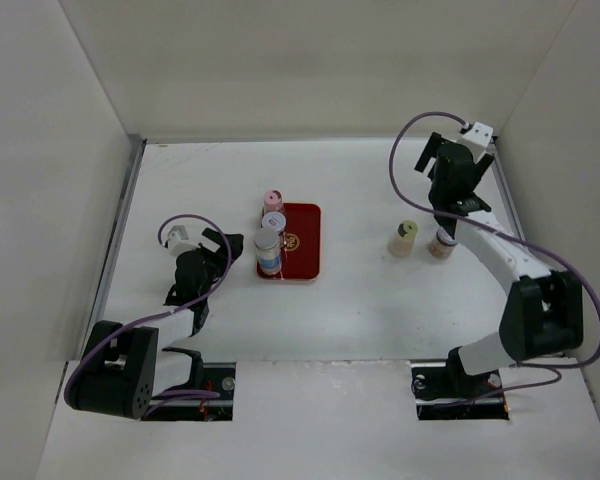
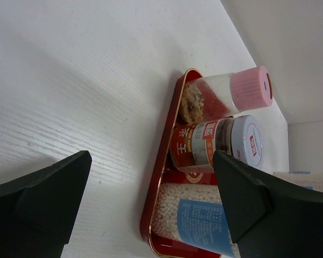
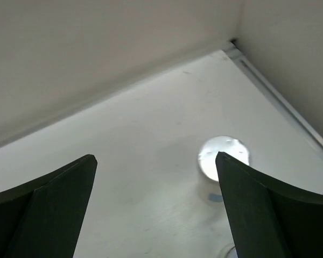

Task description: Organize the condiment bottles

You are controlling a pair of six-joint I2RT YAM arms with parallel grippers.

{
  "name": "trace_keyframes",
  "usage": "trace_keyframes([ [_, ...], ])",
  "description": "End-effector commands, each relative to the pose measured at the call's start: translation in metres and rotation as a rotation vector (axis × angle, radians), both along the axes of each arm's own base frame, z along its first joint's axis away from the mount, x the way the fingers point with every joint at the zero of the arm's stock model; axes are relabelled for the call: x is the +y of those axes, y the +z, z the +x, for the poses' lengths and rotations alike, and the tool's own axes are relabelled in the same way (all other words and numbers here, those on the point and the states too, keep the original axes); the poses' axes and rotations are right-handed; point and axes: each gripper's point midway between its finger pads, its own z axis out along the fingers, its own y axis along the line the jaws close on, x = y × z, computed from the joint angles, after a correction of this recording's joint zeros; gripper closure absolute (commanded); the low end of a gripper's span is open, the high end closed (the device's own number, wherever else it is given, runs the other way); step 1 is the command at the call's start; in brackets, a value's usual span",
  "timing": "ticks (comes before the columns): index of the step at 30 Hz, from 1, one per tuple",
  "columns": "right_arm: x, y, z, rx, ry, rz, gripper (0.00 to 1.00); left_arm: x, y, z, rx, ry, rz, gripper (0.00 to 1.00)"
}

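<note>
Next, the right gripper shifts sideways and lowers onto the bottle's silver cap, since the cap sits below it and toward the right in the wrist view.
A red tray (image 1: 302, 240) lies mid-table with three condiment bottles along its left side: a pink-capped one (image 1: 272, 199), a silver-capped one with a red label (image 1: 274, 221) and a blue-labelled one (image 1: 268, 252). The left wrist view shows the same three: pink cap (image 2: 250, 88), red label (image 2: 204, 145), blue label (image 2: 196, 220). My left gripper (image 1: 225, 250) (image 2: 151, 161) is open just left of the tray and holds nothing. At the right stand a beige bottle (image 1: 403, 238) and another bottle (image 1: 441, 243). My right gripper (image 1: 452, 160) (image 3: 156, 157) is open and empty above a blurred white-capped bottle (image 3: 223, 156).
White walls enclose the table on the back, left and right. The back right corner (image 3: 234, 43) is close to my right gripper. A metal strip runs along the right table edge (image 3: 280, 97). My right arm (image 1: 500, 255) passes beside the two right-hand bottles.
</note>
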Motion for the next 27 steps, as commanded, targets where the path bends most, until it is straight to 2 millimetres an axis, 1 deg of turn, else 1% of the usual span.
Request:
trace_keyframes([
  [1, -0.042, -0.028, 0.015, 0.112, -0.109, -0.016, 0.0, -0.005, 0.018, 0.007, -0.067, -0.012, -0.022, 0.0],
  [2, -0.047, -0.031, 0.018, 0.122, -0.119, -0.015, 0.0, -0.005, 0.019, 0.007, -0.068, -0.015, -0.023, 0.0],
  [6, -0.068, -0.055, 0.024, 0.19, -0.151, -0.007, 0.0, -0.003, 0.019, 0.007, -0.07, -0.004, -0.02, 0.0],
  [11, -0.075, -0.081, 0.029, 0.234, -0.156, 0.018, 0.0, -0.005, 0.018, 0.007, -0.065, -0.01, -0.02, 0.0],
  [13, -0.076, -0.09, 0.034, 0.245, -0.148, 0.029, 0.0, -0.005, 0.015, 0.008, -0.057, -0.008, -0.018, 0.0],
  [15, -0.071, -0.092, 0.043, 0.236, -0.12, 0.043, 0.09, -0.006, 0.014, 0.008, -0.051, -0.017, -0.022, 0.0],
  [16, -0.067, -0.091, 0.047, 0.222, -0.106, 0.047, 0.18, -0.006, 0.015, 0.008, -0.054, -0.017, -0.022, 0.0],
  [17, -0.066, -0.087, 0.049, 0.202, -0.1, 0.048, 0.26, -0.006, 0.017, 0.008, -0.063, -0.015, -0.023, 0.0],
  [19, -0.063, -0.074, 0.051, 0.142, -0.089, 0.036, 0.38, -0.005, 0.018, 0.008, -0.067, -0.01, -0.02, 0.0],
  [21, -0.057, -0.051, 0.051, 0.066, -0.073, 0.033, 0.45, -0.003, 0.016, 0.008, -0.062, -0.003, -0.02, 0.0],
  [22, -0.052, -0.035, 0.049, 0.019, -0.063, 0.038, 0.47, -0.002, 0.015, 0.008, -0.059, -0.004, -0.022, 0.0],
  [25, -0.017, 0.012, 0.038, -0.103, 0.022, 0.043, 0.47, -0.002, 0.018, 0.008, -0.069, -0.001, -0.02, 0.0],
  [27, 0.017, 0.03, 0.033, -0.143, 0.107, 0.042, 0.46, -0.001, 0.017, 0.009, -0.064, 0.003, -0.016, 0.0],
])
